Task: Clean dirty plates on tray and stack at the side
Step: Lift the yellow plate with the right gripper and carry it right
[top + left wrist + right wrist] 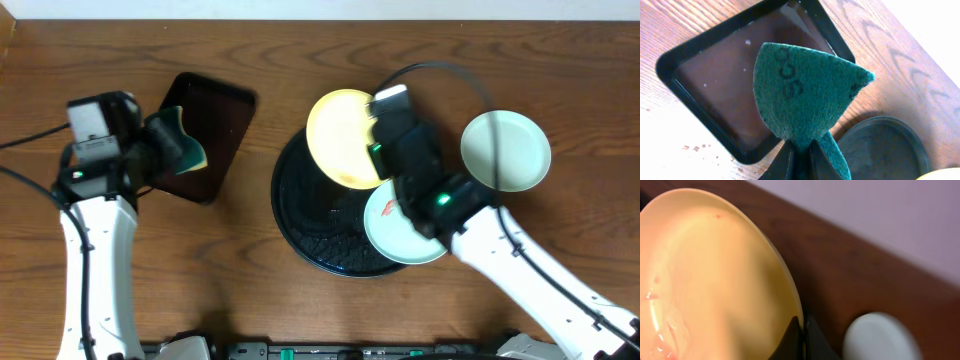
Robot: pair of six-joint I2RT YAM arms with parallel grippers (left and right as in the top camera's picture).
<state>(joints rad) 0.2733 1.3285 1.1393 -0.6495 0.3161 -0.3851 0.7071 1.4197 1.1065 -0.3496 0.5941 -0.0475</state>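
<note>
Next, my right gripper swings to its right in the overhead view over the mint plate off the tray [506, 151] [881, 338], which lies below, then lowers and releases the yellow plate's rim.
My right gripper [376, 138] is shut on the right rim of the pale yellow plate [342, 138], holding it tilted over the back edge of the round black tray [300, 215]. The right wrist view shows that plate [715, 275] filling the left side, red smears near its lower left, and the gripper [804, 336] pinching its rim. A mint plate [398, 228] with a red smear lies on the tray, partly under the right arm. Another mint plate [505, 150] rests on the table to the right. My left gripper [166, 142] is shut on a green sponge [187, 145], [805, 90].
A rectangular dark tray [215, 125] lies under the sponge at the left; in the left wrist view it [715, 75] looks wet. The round tray [885, 150] shows at that view's lower right. The second mint plate [880, 337] is a blur beside my right fingers.
</note>
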